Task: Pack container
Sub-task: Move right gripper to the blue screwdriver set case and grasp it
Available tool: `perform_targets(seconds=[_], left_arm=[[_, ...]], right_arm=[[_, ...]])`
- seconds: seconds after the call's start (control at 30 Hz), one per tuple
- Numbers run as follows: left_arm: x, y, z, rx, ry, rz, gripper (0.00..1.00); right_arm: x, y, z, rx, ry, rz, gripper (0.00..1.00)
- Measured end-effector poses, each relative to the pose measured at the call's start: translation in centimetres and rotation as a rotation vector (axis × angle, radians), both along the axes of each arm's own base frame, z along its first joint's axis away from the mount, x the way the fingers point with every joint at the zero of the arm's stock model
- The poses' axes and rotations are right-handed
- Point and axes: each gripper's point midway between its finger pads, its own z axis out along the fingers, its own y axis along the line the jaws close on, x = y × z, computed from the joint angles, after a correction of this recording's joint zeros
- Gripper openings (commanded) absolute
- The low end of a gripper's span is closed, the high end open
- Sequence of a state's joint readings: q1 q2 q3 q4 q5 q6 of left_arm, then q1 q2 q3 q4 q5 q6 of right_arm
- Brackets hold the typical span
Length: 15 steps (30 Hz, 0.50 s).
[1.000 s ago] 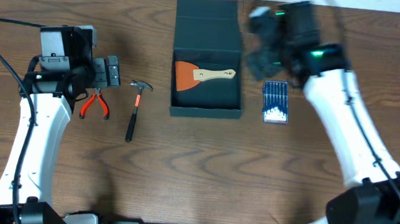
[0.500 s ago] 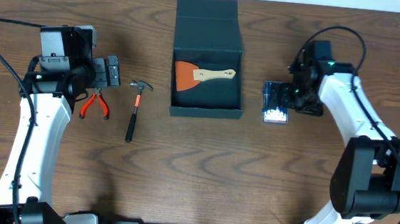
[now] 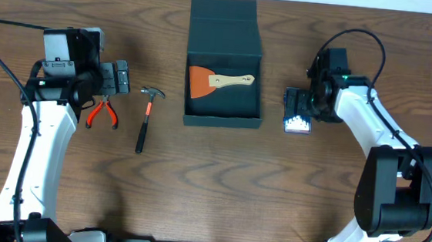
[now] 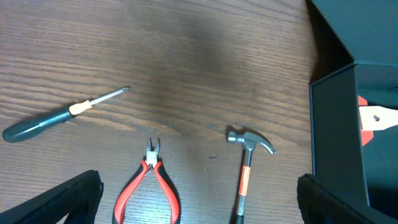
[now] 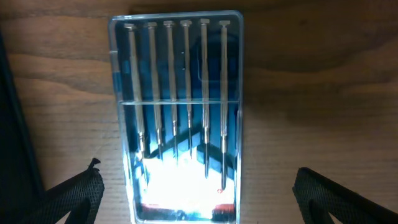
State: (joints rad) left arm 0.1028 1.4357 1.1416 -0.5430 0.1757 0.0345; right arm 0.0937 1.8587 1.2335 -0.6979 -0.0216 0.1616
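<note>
The robot's right gripper will next go down and close across the middle of the clear case's long sides, because the case is below the gripper, between its open fingers.
The dark container (image 3: 221,120) stands open at the table's middle, lid flap lying back, with an orange scraper (image 3: 215,81) inside; its wall shows in the left wrist view (image 4: 339,137). My left gripper (image 3: 115,78) is open above red-handled pliers (image 3: 102,113), which lie between its fingers in the left wrist view (image 4: 151,186). A hammer (image 3: 147,117) lies right of the pliers (image 4: 245,168). My right gripper (image 3: 304,105) is open over a clear case of precision screwdrivers (image 3: 296,120), which fills the right wrist view (image 5: 177,112) between the fingers.
A dark-handled screwdriver (image 4: 56,115) lies on the wood left of the pliers, seen only in the left wrist view. The table's far edge runs just behind the container's lid (image 3: 222,17).
My right arm has swung from beside the container down over the screwdriver case and settled there, shifting slightly left. The left arm has not moved.
</note>
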Motion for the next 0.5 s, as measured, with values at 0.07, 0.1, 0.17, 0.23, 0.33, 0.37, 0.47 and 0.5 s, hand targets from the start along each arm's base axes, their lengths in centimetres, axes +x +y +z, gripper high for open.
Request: perform_targets(seconds=[0.07, 0.1, 0.17, 0.23, 0.33, 0.37, 0.47, 0.5], left_arm=[[0.0, 0.0, 0.0, 0.000, 0.000, 0.000, 0.98], [0.0, 0.0, 0.0, 0.000, 0.000, 0.000, 0.98], [0.0, 0.0, 0.0, 0.000, 0.000, 0.000, 0.98], [0.0, 0.0, 0.0, 0.000, 0.000, 0.000, 0.98], [0.0, 0.0, 0.0, 0.000, 0.000, 0.000, 0.98], [0.0, 0.0, 0.0, 0.000, 0.000, 0.000, 0.98], [0.0, 0.0, 0.0, 0.000, 0.000, 0.000, 0.98], [0.0, 0.0, 0.0, 0.000, 0.000, 0.000, 0.98]], right_arm=[[-0.1, 0.0, -0.2, 0.000, 0.000, 0.000, 0.99], [0.0, 0.0, -0.3, 0.000, -0.003, 0.000, 0.99], [0.0, 0.0, -0.4, 0.001, -0.004, -0.004, 0.99], [0.2, 0.0, -0.8, 0.002, -0.004, -0.007, 0.99], [0.1, 0.1, -2.3, 0.002, 0.026, -0.010, 0.99], [0.1, 0.1, -2.8, 0.004, 0.037, -0.010, 0.98], [0.2, 0.0, -3.5, -0.002, 0.044, -0.014, 0.97], [0.2, 0.0, -3.5, -0.003, 0.044, -0.013, 0.97]])
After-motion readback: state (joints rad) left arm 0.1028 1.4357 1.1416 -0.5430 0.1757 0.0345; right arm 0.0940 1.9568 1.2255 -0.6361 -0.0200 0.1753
